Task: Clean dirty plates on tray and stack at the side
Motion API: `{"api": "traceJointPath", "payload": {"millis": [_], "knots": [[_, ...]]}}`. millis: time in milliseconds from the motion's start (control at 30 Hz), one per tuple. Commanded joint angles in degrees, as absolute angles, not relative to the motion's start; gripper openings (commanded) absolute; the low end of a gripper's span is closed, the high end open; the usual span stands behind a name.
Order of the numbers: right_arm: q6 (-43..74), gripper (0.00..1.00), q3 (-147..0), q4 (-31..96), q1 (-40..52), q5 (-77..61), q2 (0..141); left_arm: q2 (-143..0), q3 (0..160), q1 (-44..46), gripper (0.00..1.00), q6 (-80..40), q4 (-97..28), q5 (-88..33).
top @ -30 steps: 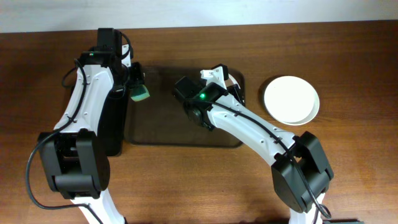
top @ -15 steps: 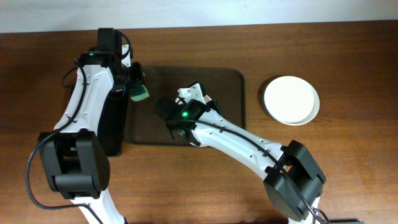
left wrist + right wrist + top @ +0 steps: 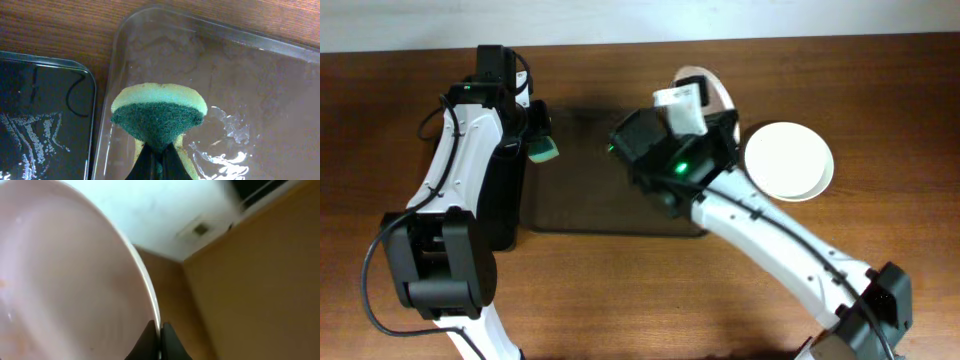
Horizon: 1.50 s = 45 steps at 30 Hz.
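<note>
I should next move my right gripper to the right in the overhead view and down onto the stack of white plates, turn it to level the tilted plate, and then let go of the plate.
My right gripper [image 3: 159, 331] is shut on the rim of a white plate [image 3: 65, 280], which is tilted and lifted off the surface. In the overhead view this plate [image 3: 717, 88] shows above the back right corner of the dark brown tray [image 3: 590, 195]. A faint orange smear sits near the plate's left edge in the right wrist view. A stack of white plates [image 3: 788, 160] stands on the table to the right of the tray. My left gripper [image 3: 159, 165] is shut on a green sponge [image 3: 157, 112] and holds it over the tray's wet left end [image 3: 250, 95].
A narrower black tray [image 3: 503, 205] lies along the brown tray's left side, under my left arm; it also shows in the left wrist view [image 3: 45, 115]. The wooden table [image 3: 900, 250] runs on to the right and front.
My right arm has risen, and the plate in its gripper has come into view. My left arm and the sponge have not moved.
</note>
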State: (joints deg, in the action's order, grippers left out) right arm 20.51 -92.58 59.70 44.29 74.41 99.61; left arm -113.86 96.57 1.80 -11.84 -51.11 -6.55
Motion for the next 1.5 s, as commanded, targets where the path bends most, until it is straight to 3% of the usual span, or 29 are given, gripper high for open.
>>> {"api": "traceJointPath", "payload": {"millis": [0,100,167,300,433,567,833,867,933,967,1100,1267,1367,1400,1433,1467], "knots": [[19.7,0.04,-92.6,57.5,49.1,87.1,99.7,-113.6,96.4,1.7,0.01,-11.5,-50.0,-5.9],[21.7,0.04,-92.6,57.6,48.7,84.9,99.7,-113.6,96.4,1.7,0.00,-11.5,-50.0,-5.9],[25.2,0.04,-92.6,57.6,44.5,68.4,99.7,-113.6,96.4,1.7,0.01,-11.5,-49.9,-5.9],[25.7,0.04,-92.6,57.6,29.4,36.1,99.7,-113.6,96.4,1.7,0.00,-11.5,-49.8,-5.9],[22.8,0.04,-92.6,57.6,7.6,9.3,99.6,-113.6,96.4,1.7,0.01,-11.5,-49.1,-4.7],[22.9,0.04,-91.6,55.0,-10.2,5.6,100.9,-113.6,96.4,1.7,0.00,-5.7,-49.1,3.5],[22.8,0.04,-69.5,36.6,-13.9,6.4,101.6,-112.0,97.4,1.3,0.01,-0.3,-49.6,8.9],[22.8,0.15,-69.0,36.6,-13.9,6.4,101.6,-109.5,97.6,0.0,0.00,-0.3,-50.0,8.8],[22.8,0.74,-69.0,36.7,-13.9,5.7,101.6,-105.6,97.6,-2.6,0.00,-0.3,-51.6,8.8],[22.7,0.82,-69.5,37.5,-13.9,3.2,101.5,-104.3,97.6,-4.1,0.01,-0.3,-53.3,8.8],[18.8,0.84,-77.5,45.3,-10.2,-5.5,96.6,-104.1,97.5,-8.4,0.00,-0.4,-56.0,8.7],[17.7,0.86,-79.1,45.4,2.0,-5.1,94.1,-108.0,95.7,-11.4,0.00,-0.4,-55.2,10.8],[17.8,0.86,-79.1,46.0,3.1,-2.8,94.1,-113.7,95.3,-13.1,0.02,-0.4,-55.4,11.7],[17.8,0.86,-79.1,46.2,3.1,-2.8,94.1,-115.0,95.3,-13.0,0.06,-0.4,-56.3,11.6],[17.7,0.86,-79.1,46.3,3.1,-2.7,94.1,-116.2,95.3,-13.0,0.19,-0.4,-57.8,11.6],[17.7,0.86,-79.1,46.4,3.1,-2.7,94.1,-116.5,95.3,-13.0,0.25,-0.4,-59.0,11.6]]}}
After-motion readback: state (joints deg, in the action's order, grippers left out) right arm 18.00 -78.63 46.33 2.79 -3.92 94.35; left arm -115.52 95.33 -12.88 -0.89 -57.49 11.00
